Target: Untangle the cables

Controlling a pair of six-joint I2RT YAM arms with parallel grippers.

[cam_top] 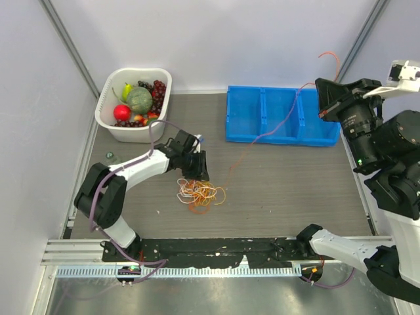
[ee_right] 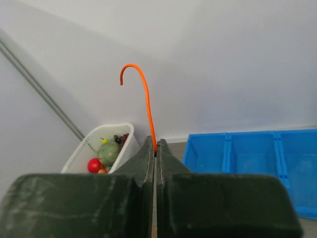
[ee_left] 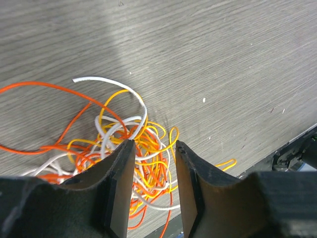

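My right gripper moves down toward the left in the top view next and releases the orange cable on the bare tabletop (cam_top: 262,189) beside the tangle, because that spot is empty.
The cables (cam_top: 200,192) lie as a loopy tangle of orange, yellow and white strands on the table's middle. My left gripper (cam_top: 197,167) is low over the tangle's far-left edge. In the left wrist view it (ee_left: 154,144) is open, its jaws astride the tangle (ee_left: 148,168), with strands lying between them. A white strand (ee_left: 133,91) arcs out beyond the tips. My right gripper (cam_top: 323,93) is raised high at the far right. In the right wrist view it (ee_right: 155,144) is shut on one orange cable (ee_right: 146,106), whose hooked end sticks up past the tips. That cable (cam_top: 262,136) hangs down loose, clear of the tangle.
A white basket (cam_top: 108,111) of fruit stands at the back left and also shows in the right wrist view (ee_right: 84,148). A blue divided tray (cam_top: 302,140) stands at the back right, behind the hanging cable. A black rail (cam_top: 216,249) runs along the near edge.
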